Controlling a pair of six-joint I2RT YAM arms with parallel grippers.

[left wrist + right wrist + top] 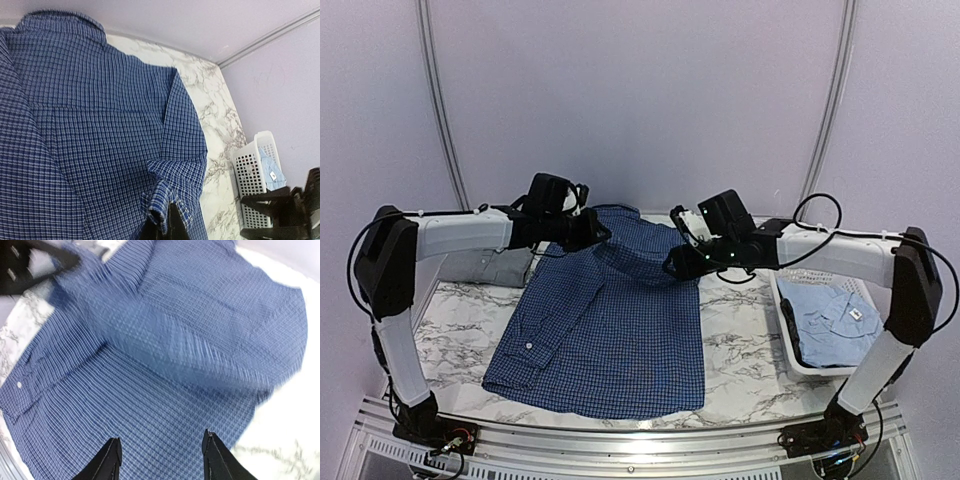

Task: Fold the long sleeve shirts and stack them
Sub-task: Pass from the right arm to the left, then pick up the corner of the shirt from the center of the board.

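Observation:
My right gripper will move open, back and down onto the near hem corner on the basket side to close there, because that corner lies flat and uncovered.
The dark blue checked shirt (610,330) lies spread on the marble table (740,340), with a sleeve folded across its left side. My left gripper (598,234) is shut on a pinched fold of this shirt (165,200) near the collar end. My right gripper (676,264) hovers open just above the shirt's upper right part (200,340), and nothing is between its fingers (114,460). A grey shirt (496,266) lies folded at the back left, partly hidden by my left arm. A light blue shirt (832,318) rests in the basket.
A white perforated basket (790,345) stands at the table's right edge, also in the left wrist view (250,172). A metal rail (620,440) runs along the near table edge. The back wall stands close behind the table.

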